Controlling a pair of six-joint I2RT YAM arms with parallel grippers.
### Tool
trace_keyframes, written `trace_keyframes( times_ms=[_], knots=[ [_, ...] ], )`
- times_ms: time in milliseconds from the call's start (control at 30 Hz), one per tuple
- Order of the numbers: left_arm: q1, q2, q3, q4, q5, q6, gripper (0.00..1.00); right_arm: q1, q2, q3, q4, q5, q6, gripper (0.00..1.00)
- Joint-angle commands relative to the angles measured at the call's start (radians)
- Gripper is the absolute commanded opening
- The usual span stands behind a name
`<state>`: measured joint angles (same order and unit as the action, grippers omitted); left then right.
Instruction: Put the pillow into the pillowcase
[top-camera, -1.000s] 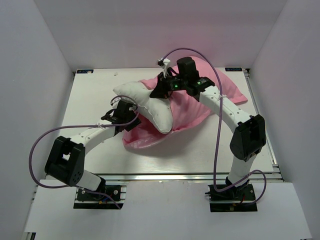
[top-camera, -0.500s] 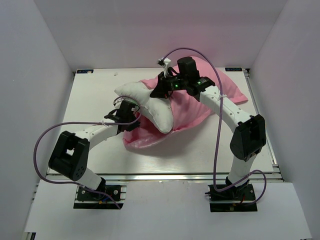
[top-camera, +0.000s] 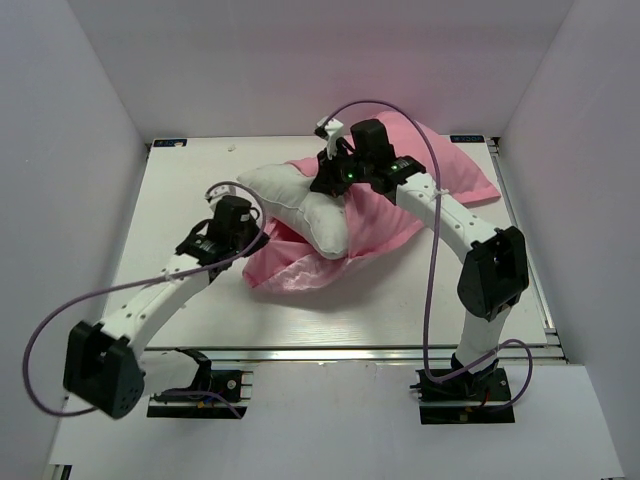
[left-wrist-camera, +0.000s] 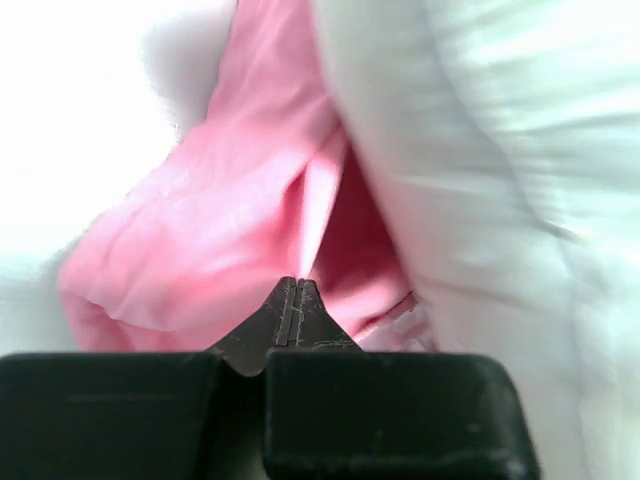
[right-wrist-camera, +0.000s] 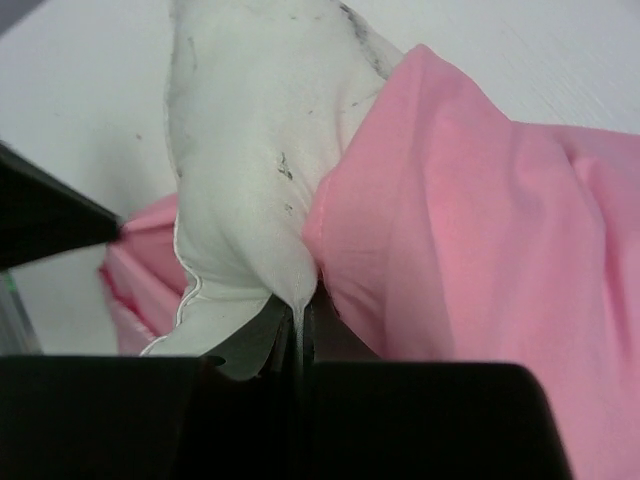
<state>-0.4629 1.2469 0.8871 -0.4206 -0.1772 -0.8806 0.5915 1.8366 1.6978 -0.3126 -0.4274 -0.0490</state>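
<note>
The robot's right gripper should next move down toward the pillowcase's pink folds and release the pillow's white cover (right-wrist-camera: 250, 150), because the folds are below it and to its right in the top view.
The white pillow (top-camera: 300, 205) lies partly on the crumpled pink pillowcase (top-camera: 400, 215) at the middle of the table. My right gripper (top-camera: 331, 187) is above the pillow's far side, shut on a pinch of its white cover (right-wrist-camera: 250, 150), with pink fabric (right-wrist-camera: 480, 230) just to the right of its jaws (right-wrist-camera: 300, 300). My left gripper (top-camera: 261, 232) is at the pillowcase's near-left edge, beside the pillow. It is shut (left-wrist-camera: 295, 285) on a thin fold of the pillowcase (left-wrist-camera: 220, 230), and the pillow (left-wrist-camera: 500, 150) bulges to its right.
The white table (top-camera: 180, 190) is boxed in by white walls at the left, back and right. Purple cables (top-camera: 390, 102) loop over both arms, one high above the right gripper. Bare table shows left of and in front of the fabric.
My left gripper has shut on the pillowcase's edge, and its arm has swung its elbow out to the near left. The right gripper and the pillow have shifted slightly up and right.
</note>
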Motion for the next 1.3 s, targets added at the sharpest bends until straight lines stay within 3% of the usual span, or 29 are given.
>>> trace_keyframes(
  times_ms=[0,233,333,500,567,600,633,700,800,1033,1267],
  knots=[
    [-0.005,-0.150,0.030,-0.140,-0.044,-0.011,0.00,-0.016,0.004,-0.032,-0.005,0.174,-0.113,0.00],
    [0.003,-0.332,0.022,-0.262,-0.130,-0.087,0.00,0.024,-0.023,-0.174,-0.016,0.237,-0.316,0.00],
    [0.010,-0.377,0.030,-0.271,-0.145,-0.101,0.00,0.025,-0.025,-0.217,0.010,0.246,-0.331,0.00],
    [0.012,-0.339,-0.029,-0.154,0.045,-0.090,0.00,0.024,-0.051,-0.195,0.033,0.187,-0.260,0.00],
    [0.010,-0.288,-0.065,-0.115,0.100,-0.113,0.12,0.024,-0.050,-0.141,0.008,0.158,-0.232,0.00],
    [0.010,-0.270,-0.069,-0.084,0.137,-0.121,0.27,0.024,-0.046,-0.121,-0.005,0.151,-0.207,0.00],
    [0.009,-0.248,-0.077,-0.067,0.152,-0.130,0.34,0.024,-0.042,-0.107,-0.013,0.142,-0.197,0.00],
    [0.006,-0.193,-0.085,0.003,0.176,-0.159,0.46,0.024,-0.042,-0.078,-0.019,0.127,-0.171,0.00],
    [-0.003,-0.100,-0.079,0.077,0.217,-0.187,0.56,0.024,-0.027,-0.041,-0.039,0.115,-0.151,0.00],
    [-0.058,0.120,0.007,0.117,0.222,-0.259,0.64,0.024,-0.034,-0.047,-0.046,0.105,-0.132,0.00],
    [-0.094,0.244,0.024,0.166,0.191,-0.330,0.64,0.024,-0.045,-0.047,-0.039,0.093,-0.101,0.00]
  ],
)
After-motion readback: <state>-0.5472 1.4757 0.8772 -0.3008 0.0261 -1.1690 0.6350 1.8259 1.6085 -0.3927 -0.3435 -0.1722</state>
